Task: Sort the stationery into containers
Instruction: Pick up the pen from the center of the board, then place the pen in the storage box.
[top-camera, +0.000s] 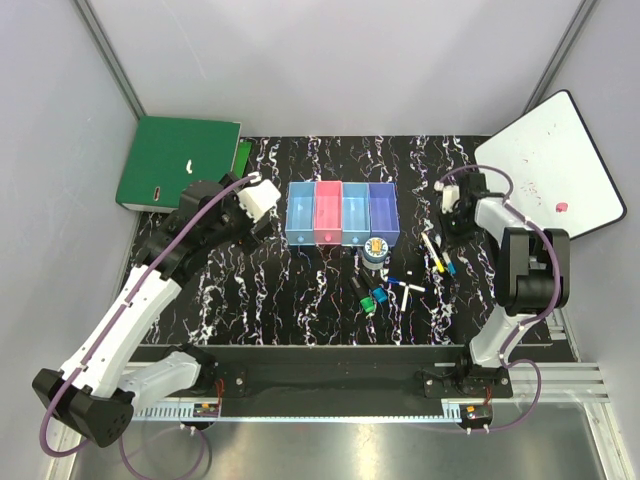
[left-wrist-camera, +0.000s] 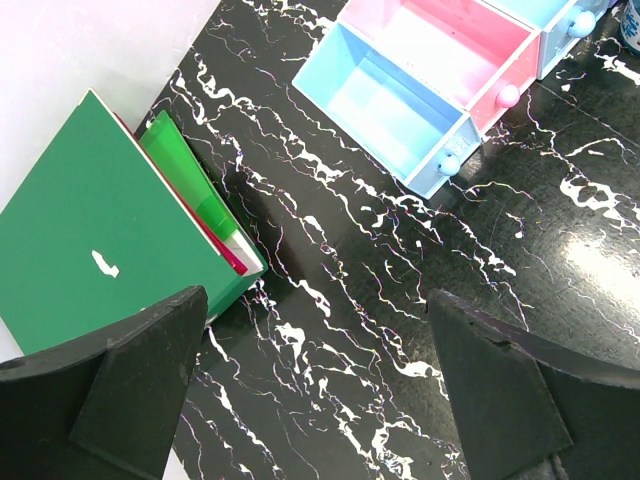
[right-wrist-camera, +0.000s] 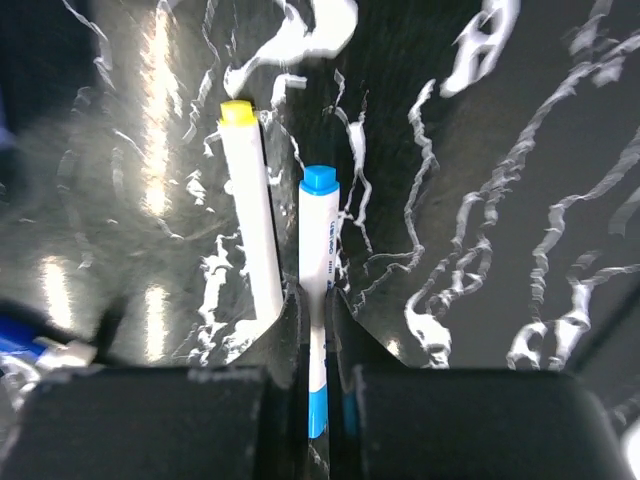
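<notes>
The pen goes up in my right gripper next, then outward over that bin's open top (top-camera: 383, 211). The purple-blue bin is empty and nearest to the pen.
My right gripper (right-wrist-camera: 316, 300) is shut on a thin white pen with a blue tip (right-wrist-camera: 318, 240), its body pinched between the two fingers. A second white pen with a yellow tip (right-wrist-camera: 250, 225) lies just left of it on the table. Seen from above, the right gripper (top-camera: 446, 228) is right of the containers (top-camera: 342, 213), four joined bins in light blue, pink, light blue and purple-blue. The blue-rimmed tape roll (top-camera: 375, 250), short markers (top-camera: 372, 296) and another white pen (top-camera: 405, 283) lie in front of the bins. My left gripper (left-wrist-camera: 315, 400) hangs open over bare table, left of the bins (left-wrist-camera: 390, 105).
A green ring binder (top-camera: 175, 160) lies at the back left, close to the left gripper (top-camera: 262, 197), and appears in the left wrist view as well (left-wrist-camera: 90, 240). A white board with a black rim (top-camera: 555, 160) leans at the back right. Grey walls enclose the black marbled table (top-camera: 300, 300).
</notes>
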